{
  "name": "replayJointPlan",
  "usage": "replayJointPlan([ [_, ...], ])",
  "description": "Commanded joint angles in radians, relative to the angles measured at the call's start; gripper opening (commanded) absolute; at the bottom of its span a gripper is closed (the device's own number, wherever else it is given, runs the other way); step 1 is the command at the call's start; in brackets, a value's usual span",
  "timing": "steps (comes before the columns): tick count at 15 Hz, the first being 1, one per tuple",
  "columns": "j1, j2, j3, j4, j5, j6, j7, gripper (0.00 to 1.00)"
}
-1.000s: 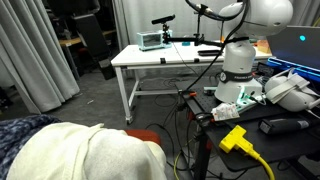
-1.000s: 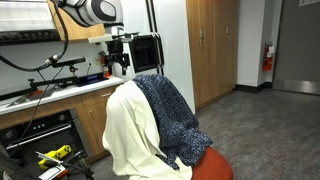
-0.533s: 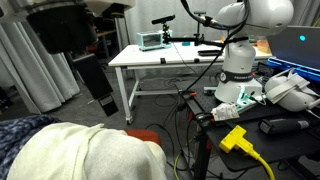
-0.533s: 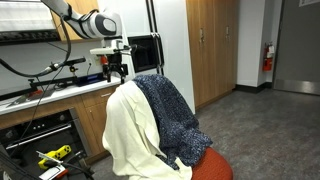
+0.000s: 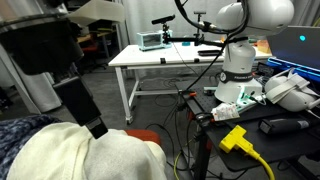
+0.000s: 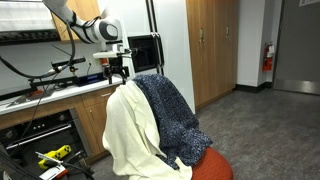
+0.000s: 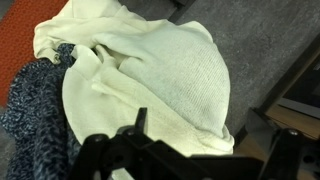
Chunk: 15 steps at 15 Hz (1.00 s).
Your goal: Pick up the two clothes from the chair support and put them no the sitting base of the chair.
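Next, my gripper shifts toward the blue cloth (image 7: 35, 110) and lowers onto the cream cloth's top part (image 7: 118, 118) beside it, because its open fingers still hang above the fabric.
A cream cloth (image 6: 133, 130) and a dark blue speckled cloth (image 6: 176, 115) hang over the backrest of a chair with an orange seat (image 6: 211, 168). My gripper (image 6: 120, 74) is open and empty just above the top of the backrest, over the cream cloth. In the wrist view the cream cloth (image 7: 150, 70) fills the middle, the blue cloth (image 7: 35, 110) lies at its left, and the orange seat (image 7: 15, 20) shows at the top left. My gripper (image 7: 210, 145) hangs above the cloth at the top of the backrest. In an exterior view a finger (image 5: 88, 110) hangs just above the cream cloth (image 5: 85, 158).
A white table (image 5: 165, 58) with instruments stands behind the chair. The robot base (image 5: 238, 70) sits on a cluttered bench with a yellow plug (image 5: 238, 140) and cables. Wooden cabinets (image 6: 215, 50) and a counter (image 6: 50, 92) flank the chair.
My gripper has come down and moved in toward the top of the chair backrest, now close over the cream cloth. The clothes have not moved.
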Motion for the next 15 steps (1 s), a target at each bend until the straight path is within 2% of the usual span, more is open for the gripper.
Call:
replayJointPlan([
  [1,0.008,0.06,-0.006,0.069,-0.034,0.012,-0.028,1.0],
  [4,0.004,0.08,-0.008,0.074,-0.034,0.059,-0.045,1.0],
  [9,0.003,0.086,-0.02,0.051,-0.063,0.213,-0.047,1.0],
  [15,-0.019,0.091,-0.028,0.026,-0.044,0.227,-0.056,1.0],
])
